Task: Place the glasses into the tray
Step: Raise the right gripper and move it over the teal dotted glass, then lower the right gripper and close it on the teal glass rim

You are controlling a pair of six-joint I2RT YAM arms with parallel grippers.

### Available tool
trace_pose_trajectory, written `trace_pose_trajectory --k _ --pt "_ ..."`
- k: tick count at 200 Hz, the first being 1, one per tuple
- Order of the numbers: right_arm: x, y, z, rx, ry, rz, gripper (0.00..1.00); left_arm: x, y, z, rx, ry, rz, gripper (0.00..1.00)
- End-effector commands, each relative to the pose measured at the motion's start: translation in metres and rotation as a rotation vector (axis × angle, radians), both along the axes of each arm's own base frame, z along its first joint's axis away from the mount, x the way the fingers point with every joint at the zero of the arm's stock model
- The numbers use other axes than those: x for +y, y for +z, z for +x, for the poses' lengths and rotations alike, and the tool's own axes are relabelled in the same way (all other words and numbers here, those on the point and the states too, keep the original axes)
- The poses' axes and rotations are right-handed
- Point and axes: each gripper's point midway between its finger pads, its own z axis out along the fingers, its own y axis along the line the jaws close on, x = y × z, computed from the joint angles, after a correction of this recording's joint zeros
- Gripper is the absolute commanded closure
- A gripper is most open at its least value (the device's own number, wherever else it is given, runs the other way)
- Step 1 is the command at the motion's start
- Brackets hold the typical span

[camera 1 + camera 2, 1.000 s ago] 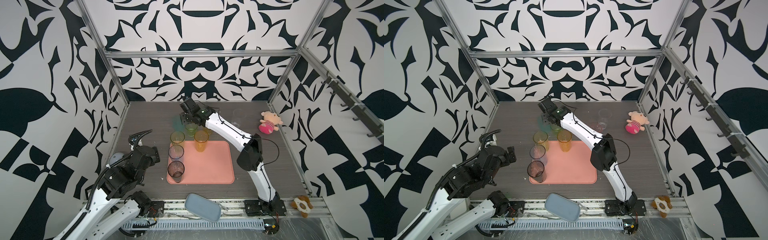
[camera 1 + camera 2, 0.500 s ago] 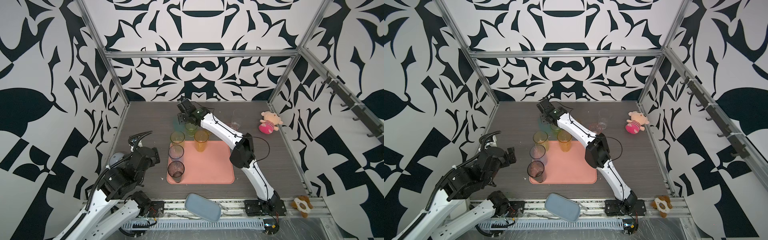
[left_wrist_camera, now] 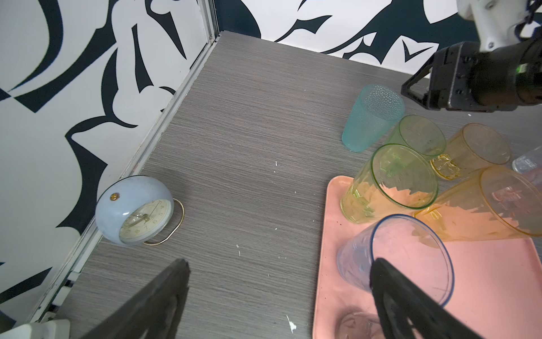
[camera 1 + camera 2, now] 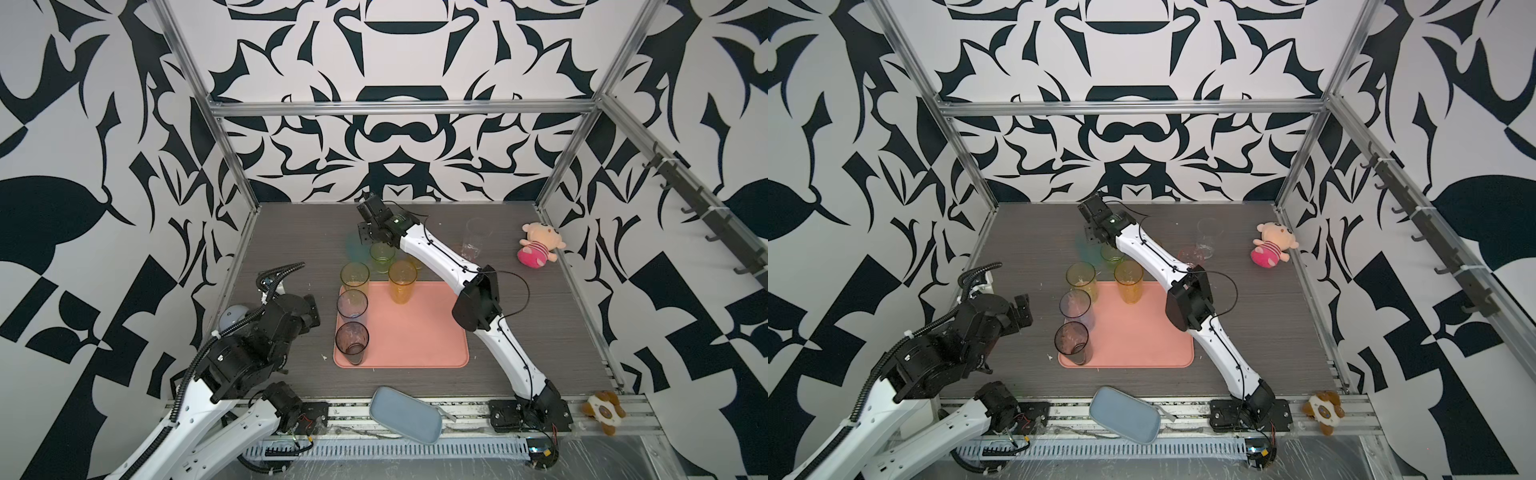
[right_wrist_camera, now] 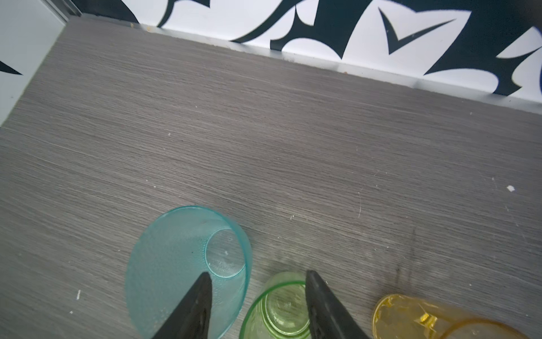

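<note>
Next, my right gripper comes down onto the teal glass's side point(image 4: 367, 246) point(image 5: 246, 275) beside the green glass and closes there, since that side already lies between my open fingers.
The salmon-pink tray point(image 4: 424, 332) holds the yellow-green point(image 4: 355, 274), blue point(image 4: 352, 303), smoky grey point(image 4: 352, 338) and orange point(image 4: 402, 279) glasses, all upright. Behind it on the table stand the teal point(image 5: 187, 270), green point(image 5: 278, 308) and amber point(image 5: 410, 317) glasses. The clear one point(image 4: 473, 237) and the pink one point(image 4: 1190, 254) stand farther right. My right gripper point(image 5: 258, 277) hangs open above the teal and green glasses, one finger over each, holding nothing. Left of the tray, my left gripper point(image 3: 280, 264) is wide open and empty over bare table.
A pale blue alarm clock point(image 3: 135, 210) sits by the left wall. A blue-grey dish point(image 4: 405, 415) lies on the front rail. A pink plush doll point(image 4: 538, 247) is at the back right, and a small plush toy point(image 4: 604, 411) at the front right corner.
My right gripper has shifted slightly left over the teal and green glasses, and its elbow has swung toward the tray. The left arm has not moved.
</note>
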Motion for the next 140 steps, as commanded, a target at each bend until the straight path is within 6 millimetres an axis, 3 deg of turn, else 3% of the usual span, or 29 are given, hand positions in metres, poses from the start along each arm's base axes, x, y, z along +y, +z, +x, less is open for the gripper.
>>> trace_pose_trajectory --k 1,18,79,140 --pt "0.005 0.026 0.005 -0.036 0.006 0.072 0.45 0.007 -0.003 -0.003 0.002 0.025 0.013 0.00" --pt "0.007 0.032 0.010 -0.039 -0.003 0.106 0.45 0.007 -0.003 -0.003 0.004 0.027 0.013 0.00" --pt "0.016 0.017 0.010 0.002 0.025 0.137 0.49 0.009 -0.002 -0.005 -0.007 0.034 0.012 0.00" --pt "0.020 0.007 0.009 0.030 0.037 0.147 0.62 0.008 -0.002 -0.005 -0.009 0.034 0.002 0.00"
